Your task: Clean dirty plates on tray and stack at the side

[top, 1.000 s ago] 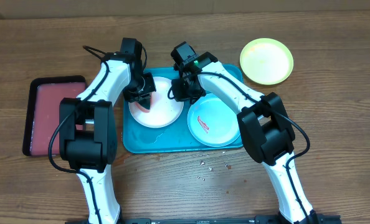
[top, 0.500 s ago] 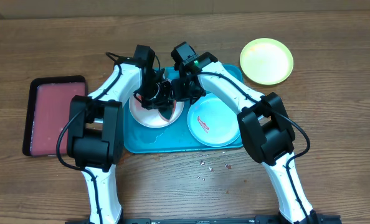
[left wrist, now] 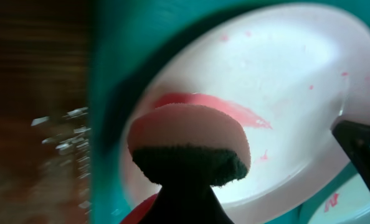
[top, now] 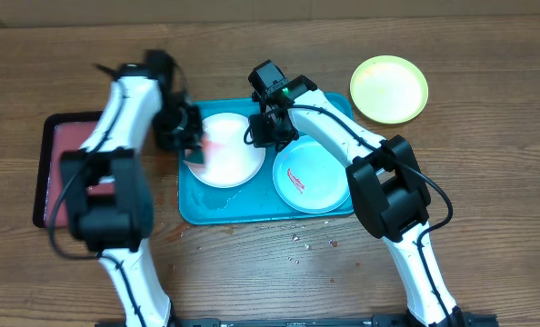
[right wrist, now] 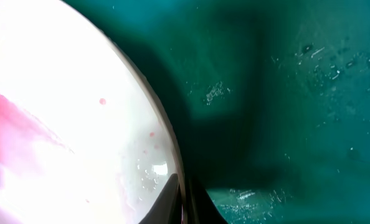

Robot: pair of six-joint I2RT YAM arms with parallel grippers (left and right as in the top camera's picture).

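I need to lift the white plate (top: 229, 150) with my right gripper and carry it to the right in the overhead view. I should let go of it on the yellow-green plate (top: 389, 88), because that one sits beside the tray.
The white plate (top: 229, 150) lies at the left of the turquoise tray (top: 252, 207), with a pink smear on it (left wrist: 284, 81). My left gripper (top: 190, 141) is shut on a sponge (left wrist: 188, 140), pink on top and dark green below, at the plate's left edge. My right gripper (top: 263, 136) is shut on the white plate's right rim (right wrist: 184, 202). The light-blue plate (top: 311, 177), with a red smear, lies at the right of the tray. The yellow-green plate (top: 389, 88) sits on the table beyond the tray's far right corner.
A black-rimmed pinkish-red tray (top: 70, 168) lies on the wooden table left of the turquoise tray. Small water drops (top: 311, 243) are scattered on the table in front of the tray. Water drops show on the tray floor (right wrist: 284, 93).
My left gripper swept the sponge right across the white plate, then lifted it back to its left edge. The red smear on the light-blue plate is unchanged. My right gripper has stayed on the rim.
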